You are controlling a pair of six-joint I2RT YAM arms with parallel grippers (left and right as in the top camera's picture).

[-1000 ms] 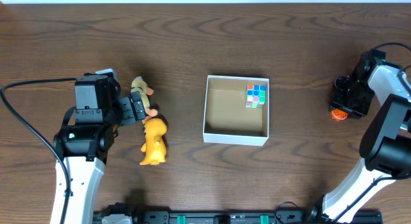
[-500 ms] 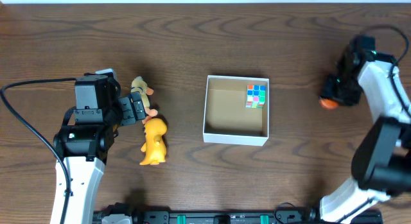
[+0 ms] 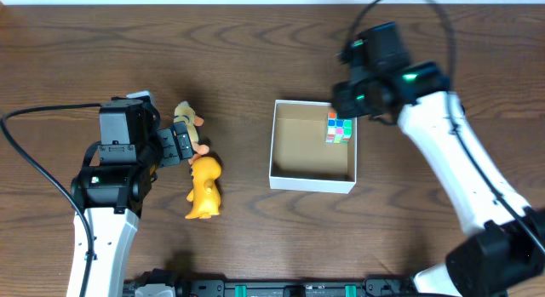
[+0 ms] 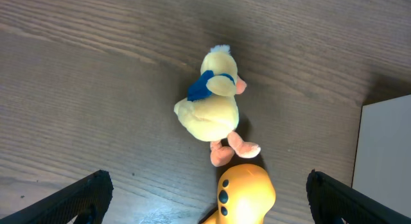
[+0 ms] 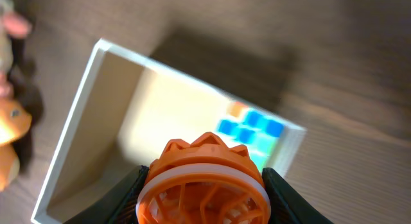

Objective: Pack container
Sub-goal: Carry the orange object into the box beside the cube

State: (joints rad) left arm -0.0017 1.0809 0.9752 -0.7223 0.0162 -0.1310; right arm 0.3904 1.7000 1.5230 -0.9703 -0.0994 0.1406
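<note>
The right gripper shifts left in the overhead view and down toward the container's bare bottom beside the cube next.
The container [image 3: 272, 161] is a square shallow box with white walls and a brown floor at the table's middle; it also shows in the right wrist view [image 5: 90, 102]. A multicoloured cube [image 3: 340, 127] lies in its far right corner. My right gripper [image 3: 351, 99] hangs over that corner, shut on an orange lattice ball [image 5: 205, 179]. My left gripper [image 3: 180, 144] is open above a pale yellow plush duck [image 4: 209, 105] and an orange toy [image 4: 244, 195], both left of the box.
The wooden table [image 3: 426, 246] spreads around the box. A black cable [image 3: 34, 161] runs along the left arm. The box's white left wall shows at the right edge of the left wrist view [image 4: 385, 166].
My right arm has swung from the far right of the table leftward to above the box's far right corner, carrying the orange ball. The left arm has not moved.
</note>
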